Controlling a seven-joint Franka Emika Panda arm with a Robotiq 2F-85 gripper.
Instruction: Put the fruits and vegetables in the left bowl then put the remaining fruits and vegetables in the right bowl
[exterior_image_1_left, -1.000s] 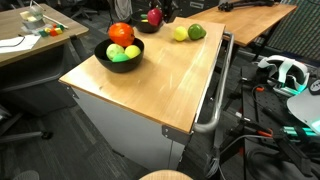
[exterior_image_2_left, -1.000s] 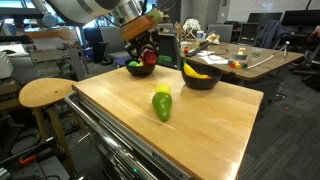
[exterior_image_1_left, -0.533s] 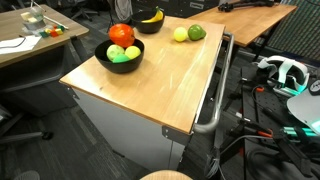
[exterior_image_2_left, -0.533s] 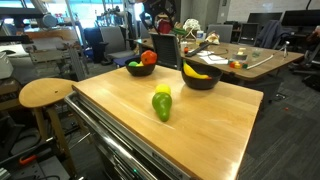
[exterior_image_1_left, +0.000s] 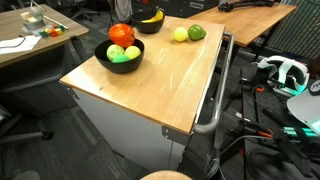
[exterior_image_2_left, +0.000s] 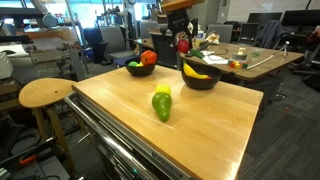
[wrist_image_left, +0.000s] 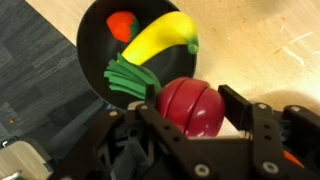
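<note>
Next, the gripper moves the red fruit from over the bowl's rim toward the bowl's middle (exterior_image_1_left: 149, 18) (wrist_image_left: 140, 54) beside the banana, then slightly down.
My gripper (exterior_image_2_left: 182, 40) is shut on a dark red round fruit (exterior_image_2_left: 183, 46) and holds it in the air just above the black bowl (exterior_image_2_left: 201, 81) with the banana (exterior_image_2_left: 197, 70). In the wrist view the red fruit (wrist_image_left: 190, 110) sits between the fingers (wrist_image_left: 192, 98), over the rim of that bowl (wrist_image_left: 92, 62), which holds a banana (wrist_image_left: 155, 38) and a small red piece (wrist_image_left: 122, 25). A second black bowl (exterior_image_2_left: 140, 69) holds a tomato (exterior_image_2_left: 149, 58) and green and yellow pieces (exterior_image_1_left: 122, 53). A green and a yellow piece (exterior_image_2_left: 162, 102) lie on the table.
The wooden table top (exterior_image_1_left: 160, 85) has a metal rail (exterior_image_1_left: 215, 100) along one side. A round wooden stool (exterior_image_2_left: 45, 92) stands beside the table. Another desk with clutter (exterior_image_2_left: 240, 60) is behind. The arm is out of frame in one exterior view.
The gripper with the red fruit has risen from beside the tomato bowl and moved across to above the banana bowl.
</note>
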